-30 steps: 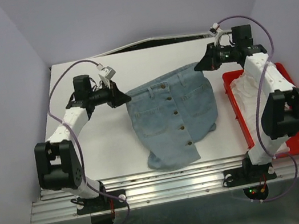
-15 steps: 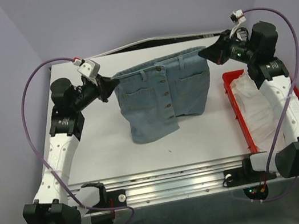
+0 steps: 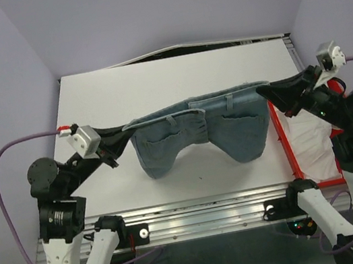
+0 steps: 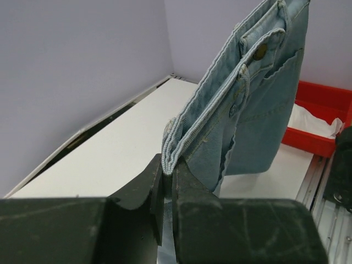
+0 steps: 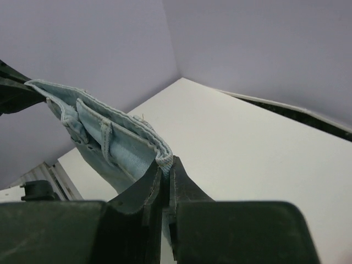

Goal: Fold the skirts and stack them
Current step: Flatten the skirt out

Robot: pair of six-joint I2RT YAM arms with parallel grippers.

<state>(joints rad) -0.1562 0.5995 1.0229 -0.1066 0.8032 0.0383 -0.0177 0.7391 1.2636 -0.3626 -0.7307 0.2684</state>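
Note:
I will lower my left gripper outward partway next and release the waistband end above the tabletop, because the skirt (image 3: 197, 132) is still hanging in the air and needs to drop flat onto the table.
A light-blue denim skirt (image 3: 197, 132) hangs in the air above the white table (image 3: 154, 81), stretched by its waistband between both arms, hem drooping in two lobes. My left gripper (image 3: 127, 128) is shut on the waistband's left end; the left wrist view shows the skirt (image 4: 242, 110) pinched in my left gripper (image 4: 168, 170), its buttons and pocket rising away. My right gripper (image 3: 262, 89) is shut on the waistband's right end. In the right wrist view the skirt (image 5: 104, 143) runs left from my right gripper (image 5: 166, 164), belt loops showing.
A red plastic tray (image 3: 285, 147) with white cloth (image 3: 315, 142) in it stands at the table's right side, partly behind the right arm. The red tray (image 4: 319, 118) also shows in the left wrist view. Lilac walls enclose the table on three sides.
Both arms have risen and drawn toward the near edge, lifting the skirt off the table. It went from sloping down toward the table to hanging stretched by its waistband.

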